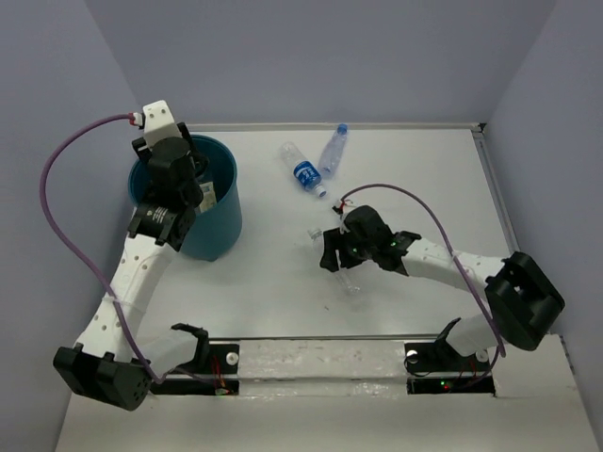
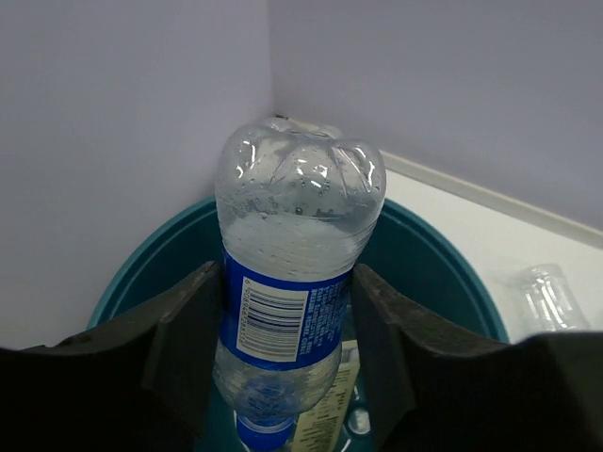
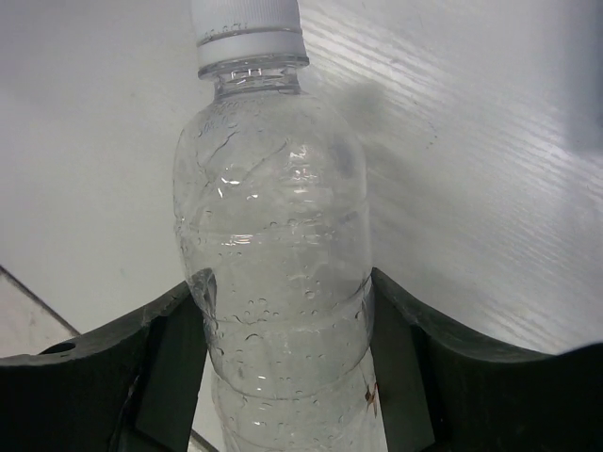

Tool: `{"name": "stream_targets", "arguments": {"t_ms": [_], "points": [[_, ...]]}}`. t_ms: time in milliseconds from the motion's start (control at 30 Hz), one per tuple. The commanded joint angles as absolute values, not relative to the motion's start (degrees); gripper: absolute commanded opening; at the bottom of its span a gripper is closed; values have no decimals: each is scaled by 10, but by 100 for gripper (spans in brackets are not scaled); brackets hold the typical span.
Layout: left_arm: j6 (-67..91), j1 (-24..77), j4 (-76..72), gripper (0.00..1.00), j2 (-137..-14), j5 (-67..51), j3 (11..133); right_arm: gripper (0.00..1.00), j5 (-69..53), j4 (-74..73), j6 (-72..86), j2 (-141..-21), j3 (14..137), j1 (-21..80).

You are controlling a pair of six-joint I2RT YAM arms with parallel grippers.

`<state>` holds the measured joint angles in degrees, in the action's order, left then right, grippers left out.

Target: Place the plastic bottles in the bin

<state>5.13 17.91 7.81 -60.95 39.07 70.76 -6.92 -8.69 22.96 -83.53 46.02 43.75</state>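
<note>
My right gripper should rise above the bin's rim, swing outward, left in the top view, to the teal bin's opening [image 1: 213, 168] and release.
My left gripper [image 2: 287, 282] is shut on a clear plastic bottle [image 2: 297, 217] with a blue label, held cap down over the mouth of the teal bin [image 2: 429, 245]. From above, that gripper [image 1: 184, 188] hangs over the bin [image 1: 221, 221] at the far left. My right gripper [image 3: 287, 301] is shut on a label-free clear bottle [image 3: 273, 217] with a white cap, which lies on the table. From above, it [image 1: 341, 252] sits mid-table on that bottle [image 1: 351, 282]. Two more bottles [image 1: 303, 169] [image 1: 333, 149] lie at the back, one with a blue label.
A pale yellow label [image 2: 325, 414] of something shows inside the bin. One bottle [image 2: 546, 297] lies on the table right of the bin. The table's walls stand close behind the bin. The two arm bases sit at the near edge [image 1: 311, 363].
</note>
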Motion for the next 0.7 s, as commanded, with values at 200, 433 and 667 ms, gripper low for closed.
{"name": "stream_targets", "arguments": {"t_ms": [200,433,667], "points": [[105,134,52,96,-589,305,725,34,-133,-40,223,-713,583,440],[152,134,62,99,-474,140,711,33,-187,25,216,-805,830,440],[176,134,98,99,-296,141,650,31,-221,140,260,-988,1045,451]]}}
